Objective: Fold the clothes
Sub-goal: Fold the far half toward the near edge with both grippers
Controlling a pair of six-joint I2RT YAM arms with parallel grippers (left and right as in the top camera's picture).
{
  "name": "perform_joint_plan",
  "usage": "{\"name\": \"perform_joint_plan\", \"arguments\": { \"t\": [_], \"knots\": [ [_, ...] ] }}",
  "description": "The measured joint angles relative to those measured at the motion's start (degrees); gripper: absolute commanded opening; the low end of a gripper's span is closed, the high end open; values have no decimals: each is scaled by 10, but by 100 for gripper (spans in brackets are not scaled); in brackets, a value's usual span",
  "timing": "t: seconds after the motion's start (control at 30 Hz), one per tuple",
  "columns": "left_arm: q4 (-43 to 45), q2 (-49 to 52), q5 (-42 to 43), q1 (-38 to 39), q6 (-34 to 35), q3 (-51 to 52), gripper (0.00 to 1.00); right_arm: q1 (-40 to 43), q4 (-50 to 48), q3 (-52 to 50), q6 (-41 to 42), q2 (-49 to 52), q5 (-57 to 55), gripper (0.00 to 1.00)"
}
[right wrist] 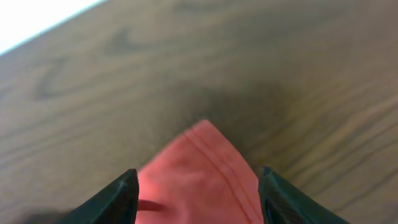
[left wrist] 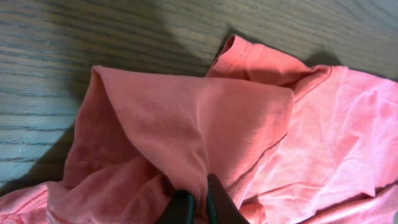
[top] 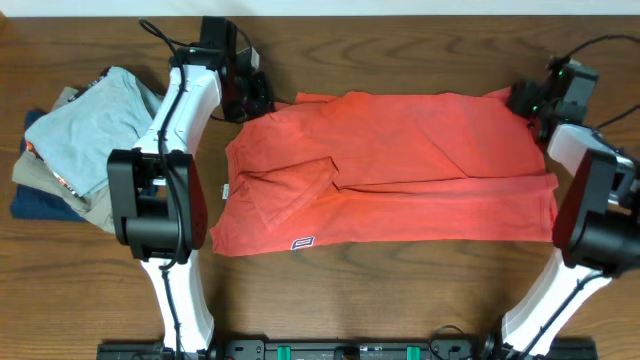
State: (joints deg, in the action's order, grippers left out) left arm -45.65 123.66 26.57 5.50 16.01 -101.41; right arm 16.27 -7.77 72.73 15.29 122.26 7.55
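I should lower my right gripper onto the shirt's hemmed corner (top: 502,93) (right wrist: 210,146) next and close it there, because the corner is below it, lined up between the two open fingers.
The coral-red T-shirt (top: 400,165) lies spread across the table, partly folded, with a small white tag (top: 302,242) at its front edge; no lettering shows. My left gripper (top: 250,97) is at the shirt's far left corner. In the left wrist view the jaws (left wrist: 200,202) are shut on a pinched fold of the red cloth (left wrist: 186,124), which rises in a tent. My right gripper (top: 528,100) is at the far right corner. Its fingers (right wrist: 198,186) are open, with a hemmed corner of the shirt (right wrist: 199,180) lying between them, apart from both.
A stack of folded garments lies at the left: light blue-grey (top: 85,125) on top, khaki (top: 40,175) and navy (top: 35,205) under it. The wooden table (top: 400,300) shows bare wood in front of the shirt. A black rail (top: 340,350) runs along the near edge.
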Motion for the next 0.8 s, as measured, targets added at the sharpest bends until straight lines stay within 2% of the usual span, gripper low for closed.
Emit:
{"name": "perform_joint_plan", "arguments": {
  "t": [0.13,0.23,0.3,0.37,0.47,0.6,0.8],
  "knots": [
    [-1,0,-16,9,-2,1,6,0,-3,26,8,35,-3,60],
    [-2,0,-27,14,-9,2,6,0,-4,44,10,45,-6,56],
    [-2,0,-33,17,-11,2,6,0,-3,47,11,51,-8,49],
    [-3,0,-37,19,-11,3,6,-1,-3,49,11,55,-10,33],
    [-4,0,-43,19,-13,3,6,-4,3,52,16,58,-14,18],
    [-6,0,-45,19,-13,5,6,-5,7,53,19,59,-18,9],
    [-10,0,-49,20,-13,5,6,-5,19,56,21,60,-30,4]
  ]
}}
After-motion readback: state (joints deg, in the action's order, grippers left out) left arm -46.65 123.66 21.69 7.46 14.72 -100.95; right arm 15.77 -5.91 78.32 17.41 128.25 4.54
